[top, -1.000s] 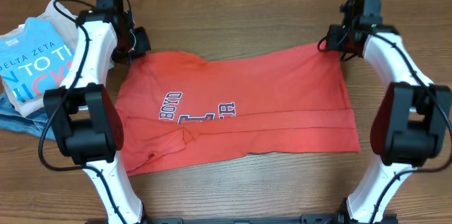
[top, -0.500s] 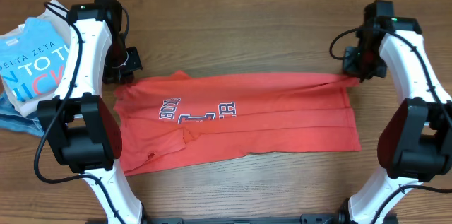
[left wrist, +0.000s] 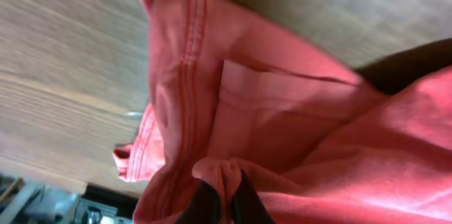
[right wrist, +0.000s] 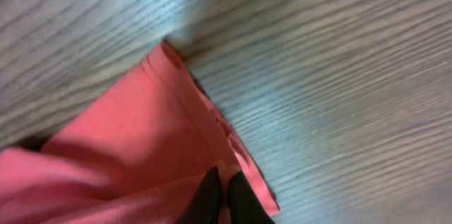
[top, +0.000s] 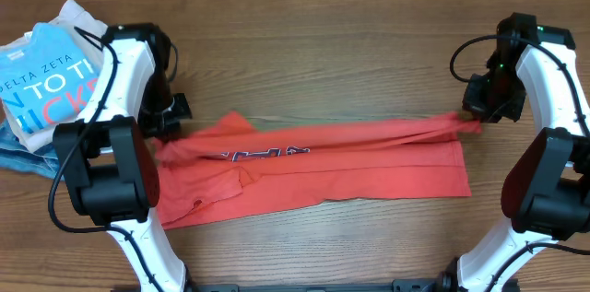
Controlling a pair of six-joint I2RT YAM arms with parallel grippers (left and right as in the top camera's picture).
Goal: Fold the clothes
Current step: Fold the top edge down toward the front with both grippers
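My right gripper is above and in front of the shirt's lower layer (top: pixel 448 156) (right wrist: pixel 253 181), so next it should move back and down and release the shirt's hem over that layer.
The coral-red T-shirt (top: pixel 350 172) lies across the table's middle, its far edge lifted and drawn toward the front so only a strip of the navy lettering (top: pixel 263 153) shows. My left gripper (top: pixel 168 137) is shut on the shirt's far left corner; in the left wrist view (left wrist: pixel 226 192) cloth is pinched between the fingers. My right gripper (top: pixel 472 124) is shut on the far right corner, and the right wrist view (right wrist: pixel 222 192) shows the hem pinched. The shirt also covers about half of the left wrist view (left wrist: pixel 282 125) and shows in the right wrist view (right wrist: pixel 127 139).
A bright blue T-shirt (top: pixel 41 75) with white and pink letters lies at the far left on a beige garment (top: pixel 69 11), with blue jeans (top: pixel 14 149) under them. Bare wooden table (top: pixel 313 52) lies behind the red shirt.
Both grippers have moved toward the front, pulling the shirt's far edge over the lower part. The lettering is now mostly covered by the fold.
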